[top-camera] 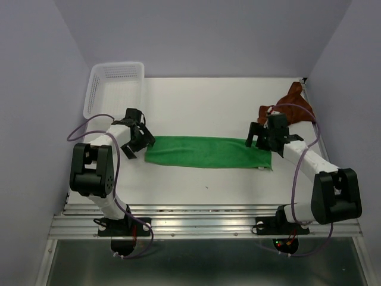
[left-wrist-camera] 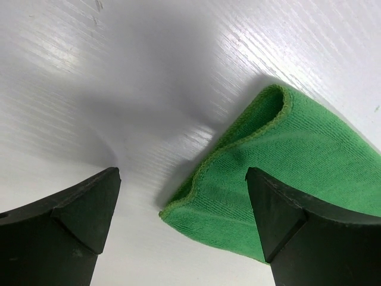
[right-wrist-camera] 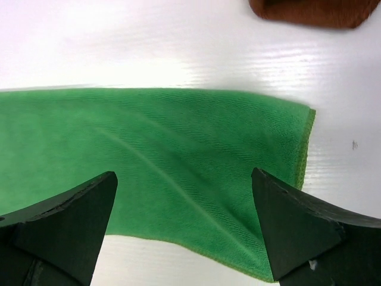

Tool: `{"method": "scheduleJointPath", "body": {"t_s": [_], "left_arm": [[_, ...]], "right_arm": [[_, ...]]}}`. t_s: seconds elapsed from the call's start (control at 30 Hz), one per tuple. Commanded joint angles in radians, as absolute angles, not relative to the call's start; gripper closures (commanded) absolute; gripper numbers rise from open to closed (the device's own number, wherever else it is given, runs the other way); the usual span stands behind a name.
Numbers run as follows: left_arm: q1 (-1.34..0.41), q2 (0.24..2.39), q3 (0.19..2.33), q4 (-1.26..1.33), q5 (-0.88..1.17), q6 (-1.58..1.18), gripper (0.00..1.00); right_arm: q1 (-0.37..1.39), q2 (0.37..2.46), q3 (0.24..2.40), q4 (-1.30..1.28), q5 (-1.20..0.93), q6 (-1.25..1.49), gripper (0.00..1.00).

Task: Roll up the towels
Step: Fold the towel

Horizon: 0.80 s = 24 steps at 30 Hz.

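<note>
My right gripper's fingers are above the green towel, just short of its short edge (top-camera: 270,159) (right-wrist-camera: 302,158), which lies to their right in the top view. That gripper will go sideways and down onto it next.
A bright green towel (top-camera: 208,152) lies folded into a long flat strip across the middle of the table. My left gripper (top-camera: 138,138) hovers open over its left end, and in the left wrist view the folded green towel end (left-wrist-camera: 280,155) lies under the right finger. My right gripper (top-camera: 262,138) hovers open over the right end, the green towel (right-wrist-camera: 178,161) spread between its fingers. A rust-brown towel (top-camera: 290,105) lies crumpled at the back right; the brown towel (right-wrist-camera: 309,12) shows only as an edge at the top of the right wrist view. Nothing is gripped.
A white mesh basket (top-camera: 114,86) stands at the back left corner of the white table (top-camera: 202,101). Lilac walls close in the left, back and right sides. A metal rail (top-camera: 202,217) carrying both arm bases runs along the near edge.
</note>
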State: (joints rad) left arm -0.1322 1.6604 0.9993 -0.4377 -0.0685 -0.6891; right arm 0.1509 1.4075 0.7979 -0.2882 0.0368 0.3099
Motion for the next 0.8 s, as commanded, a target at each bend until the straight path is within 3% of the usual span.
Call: {"method": "scheduleJointPath", "body": {"t_s": [0.0,0.3,0.77], "left_arm": [[-0.144,1.563,1.052,-0.471,-0.080,-0.695,0.01],[-0.273,1.552,1.095,-0.443,-0.042,-0.723,0.01],[-0.290,1.686,1.075,-0.380,-0.006,-0.710,0.01]], "right_arm": [[0.147,1.271,0.836,-0.273,-0.043,0.300,0.00],[0.147,1.193,0.701,-0.377,-0.107,0.475,0.00],[0.147,1.365,0.618,-0.396,0.052,0.601,0.00]]}}
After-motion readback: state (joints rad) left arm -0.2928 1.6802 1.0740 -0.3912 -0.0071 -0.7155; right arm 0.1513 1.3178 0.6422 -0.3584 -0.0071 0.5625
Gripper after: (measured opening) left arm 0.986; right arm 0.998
